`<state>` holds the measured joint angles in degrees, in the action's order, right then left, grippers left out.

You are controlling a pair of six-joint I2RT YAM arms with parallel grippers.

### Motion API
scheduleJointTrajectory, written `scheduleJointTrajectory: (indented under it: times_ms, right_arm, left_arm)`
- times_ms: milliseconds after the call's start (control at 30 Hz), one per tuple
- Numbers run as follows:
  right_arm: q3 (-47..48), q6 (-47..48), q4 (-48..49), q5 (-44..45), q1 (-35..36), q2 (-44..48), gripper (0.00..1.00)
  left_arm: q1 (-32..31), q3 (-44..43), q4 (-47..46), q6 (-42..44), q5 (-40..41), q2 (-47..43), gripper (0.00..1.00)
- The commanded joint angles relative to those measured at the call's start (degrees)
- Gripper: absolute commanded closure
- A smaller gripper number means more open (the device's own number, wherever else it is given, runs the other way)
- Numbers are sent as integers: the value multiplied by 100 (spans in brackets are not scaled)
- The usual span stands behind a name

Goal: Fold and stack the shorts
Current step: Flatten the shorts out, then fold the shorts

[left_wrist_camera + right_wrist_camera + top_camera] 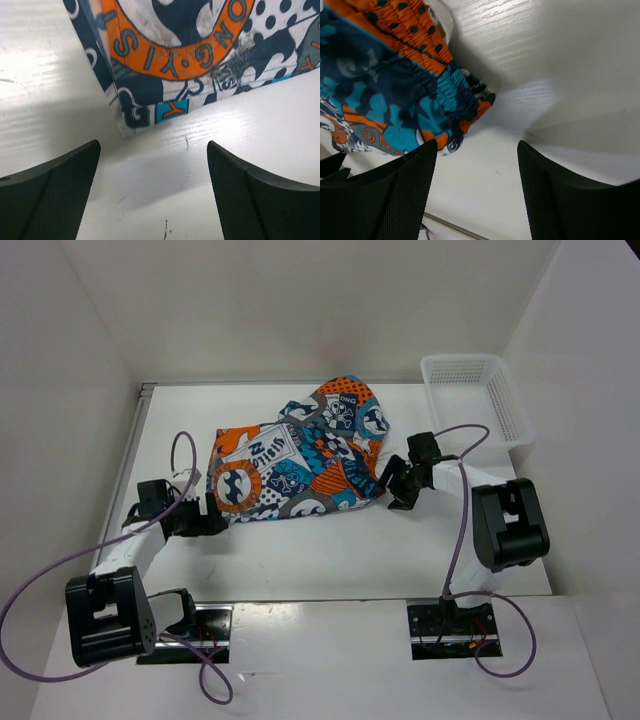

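The near corner of the shorts' hem points between my left gripper's open fingers. My left gripper will first lower outward onto that corner to close on it.
The shorts (300, 455), a patchwork print of orange, teal, blue, white and black, lie loosely folded on the white table, mid-back. My left gripper (212, 521) is open and empty, just off the shorts' near left corner; that corner (131, 117) lies ahead of its fingers (60, 185). My right gripper (392, 488) is open and empty at the shorts' right end; the gathered waistband (455, 100) lies just ahead and left of its fingers (405, 195).
A white plastic mesh basket (473, 398) stands at the back right of the table. White walls close in the table on the left, back and right. Purple cables loop from both arms near the front edge (300, 600).
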<state>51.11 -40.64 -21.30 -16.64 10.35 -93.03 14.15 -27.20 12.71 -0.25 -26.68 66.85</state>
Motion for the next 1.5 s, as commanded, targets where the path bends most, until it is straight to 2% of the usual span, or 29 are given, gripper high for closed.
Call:
scheduleJointTrajectory:
  times_ms: [0,133,267,367,500,600,633,667,733,767,800,867,933,1133,1333,1467]
  right_arm:
    - [250,-31,416,-49,-42,-250,30]
    - [382,21,468,-49,-42,-425,30]
    - [382,83,469,-49,-42,-645,31]
    - [382,136,522,-102,-42,-699,32]
    - [382,136,635,-102,-42,-813,38]
    - [434,83,636,-102,10,-918,47]
    - [435,31,636,-102,11,-918,51]
    - [435,30,697,-102,11,-918,61]
    - [504,-40,750,-41,11,-970,74]
    - [601,-40,750,-41,11,-971,79]
    - [767,-40,750,20,11,-971,91]
    - [996,-40,514,143,64,-971,100]
    - [1452,143,303,354,64,-849,100]
    - [3078,644,-716,777,64,-304,100]
    - [4669,953,-1622,891,116,-40,100]
    - [5504,1128,-1991,891,177,442,100]
  left_arm:
    - [70,232,348,25,49,-120,6]
    - [70,540,-338,25,-66,-120,5]
    - [70,611,-980,25,-285,468,5]
    - [70,558,-1243,25,-434,697,15]
    - [17,506,-1306,25,-383,698,33]
    - [17,357,-1237,25,-382,856,56]
    - [17,356,-1236,25,-382,943,63]
    - [17,269,-1149,25,-382,1022,82]
    - [17,-12,-903,25,-313,1171,96]
    - [17,-161,-789,25,-312,1233,100]
    - [17,-511,-666,25,-234,1338,100]
    - [17,-908,-358,25,-180,1392,100]
    - [17,-1338,-104,25,-119,1392,100]
    - [132,-3640,144,25,-303,1234,100]
    - [368,-5809,144,25,-900,1181,100]
    - [527,-6847,30,25,-1199,1103,100]
